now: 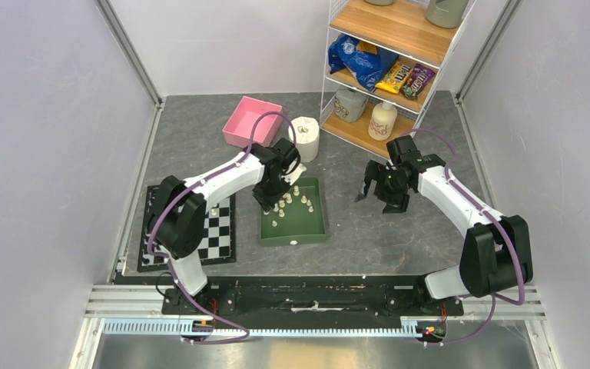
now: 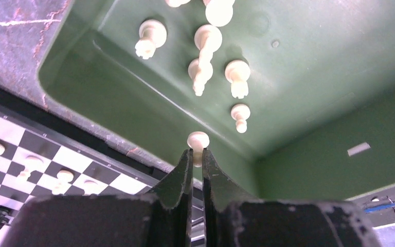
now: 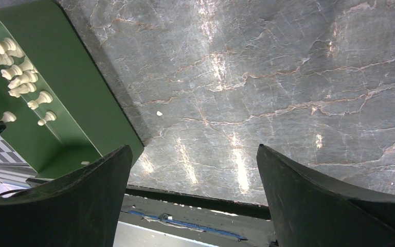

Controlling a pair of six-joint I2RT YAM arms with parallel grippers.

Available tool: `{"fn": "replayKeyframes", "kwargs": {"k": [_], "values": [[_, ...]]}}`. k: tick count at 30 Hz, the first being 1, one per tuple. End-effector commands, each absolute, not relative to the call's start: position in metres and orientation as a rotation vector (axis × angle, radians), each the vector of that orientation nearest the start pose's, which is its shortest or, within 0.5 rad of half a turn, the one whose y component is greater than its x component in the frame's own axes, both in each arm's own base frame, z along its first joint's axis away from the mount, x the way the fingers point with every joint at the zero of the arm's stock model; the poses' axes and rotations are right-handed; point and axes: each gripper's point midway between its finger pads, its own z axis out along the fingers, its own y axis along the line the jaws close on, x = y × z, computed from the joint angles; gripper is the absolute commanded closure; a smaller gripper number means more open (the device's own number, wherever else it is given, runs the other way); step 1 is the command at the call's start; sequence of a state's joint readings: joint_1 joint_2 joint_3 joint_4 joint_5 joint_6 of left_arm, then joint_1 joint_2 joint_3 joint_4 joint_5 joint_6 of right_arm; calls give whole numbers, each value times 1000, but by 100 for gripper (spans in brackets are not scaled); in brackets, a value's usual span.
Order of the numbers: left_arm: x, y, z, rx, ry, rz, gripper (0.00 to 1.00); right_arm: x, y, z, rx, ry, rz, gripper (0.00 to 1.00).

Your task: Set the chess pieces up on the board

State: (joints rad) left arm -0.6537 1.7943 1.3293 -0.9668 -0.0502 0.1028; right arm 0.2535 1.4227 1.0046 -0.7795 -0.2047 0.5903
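Note:
I should next bring my left gripper over, lower it and let go, because the empty square continuing the cream row (image 1: 213, 222) (image 2: 112, 192) is below it and to its left in the top view.
My left gripper (image 2: 197, 152) is shut on a cream-white chess piece (image 2: 198, 140) and holds it over the left wall of the green tray (image 2: 308, 154). Several more cream pieces (image 2: 205, 67) lie in that tray, also seen from above (image 1: 286, 201) and in the right wrist view (image 3: 18, 77). The checkered board (image 1: 219, 231) lies left of the tray, partly under the left arm; a few cream pieces (image 2: 61, 177) stand on it in the left wrist view. My right gripper (image 1: 378, 192) is open and empty, above bare table right of the tray.
A pink box (image 1: 251, 121) and a white paper roll (image 1: 305, 137) stand behind the tray. A wire shelf (image 1: 388, 61) with snacks and bottles stands at the back right. A tiny white speck (image 3: 159, 113) lies on the grey table.

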Motion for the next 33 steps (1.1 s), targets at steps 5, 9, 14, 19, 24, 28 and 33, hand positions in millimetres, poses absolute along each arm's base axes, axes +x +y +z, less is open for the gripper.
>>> {"fn": "replayKeyframes", "kwargs": {"k": [5,9,14,19,24,28,33], "values": [[264,-180,137,935,2690,-4,98,266,130,95,405,2797,499,1],[261,-175,158,820,2664,-48,98,265,130,95,405,2795,500,1],[259,-141,150,659,2729,-12,98,265,130,94,403,2801,502,1],[250,-105,142,466,2781,9,98,265,130,94,397,2799,502,1],[241,-76,128,315,2828,67,98,266,132,92,395,2805,512,1],[235,-59,107,189,2876,99,98,266,132,92,390,2805,515,1],[243,-52,103,55,2850,77,98,266,132,91,385,2807,509,1]]}}
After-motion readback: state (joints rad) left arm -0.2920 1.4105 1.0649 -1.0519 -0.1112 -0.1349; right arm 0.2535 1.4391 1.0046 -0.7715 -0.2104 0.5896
